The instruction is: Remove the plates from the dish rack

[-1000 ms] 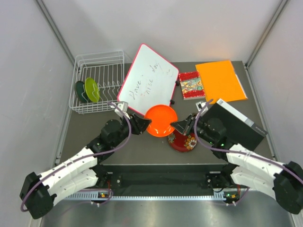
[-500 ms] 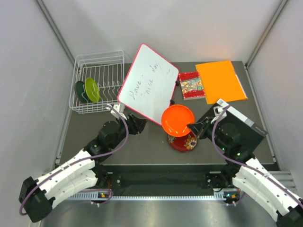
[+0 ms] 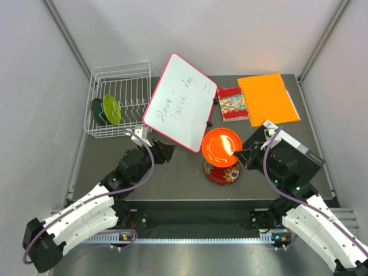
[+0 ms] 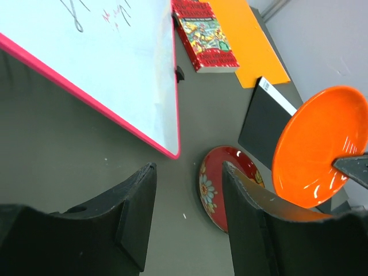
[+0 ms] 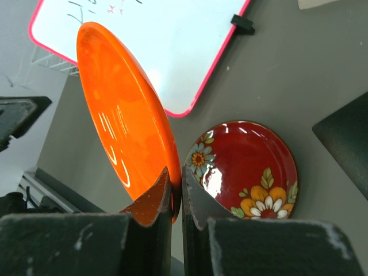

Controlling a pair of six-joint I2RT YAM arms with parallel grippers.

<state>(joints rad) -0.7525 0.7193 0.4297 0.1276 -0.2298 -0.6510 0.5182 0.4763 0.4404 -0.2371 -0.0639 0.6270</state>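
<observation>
The orange plate has to go onto the dark red flowered plate point(image 3: 222, 171) point(image 5: 244, 171), so the robot's right gripper will move down and back first.
My right gripper point(image 3: 240, 155) is shut on the rim of the orange plate point(image 3: 221, 146) and holds it tilted above the dark red flowered plate point(image 3: 222, 172), which lies on the table. Both show in the right wrist view: the gripper point(image 5: 177, 185), the orange plate point(image 5: 123, 123), the red plate point(image 5: 250, 169). My left gripper point(image 3: 167, 148) is open and empty near the whiteboard's lower edge; its wrist view shows the gripper point(image 4: 187, 198), the orange plate point(image 4: 316, 152) and the red plate point(image 4: 221, 192). The lime green plate point(image 3: 112, 108) and dark teal plate point(image 3: 98, 111) stand in the white dish rack point(image 3: 123, 75).
A pink-framed whiteboard point(image 3: 181, 103) leans between rack and plates. A patterned book point(image 3: 232, 103) and an orange folder point(image 3: 267, 98) lie at the back right. A flat black folder point(image 3: 299, 150) lies beside my right arm.
The orange plate passed from my left gripper to my right. My left gripper let go, opened and drew back left. My right gripper carried the plate right, over the red plate.
</observation>
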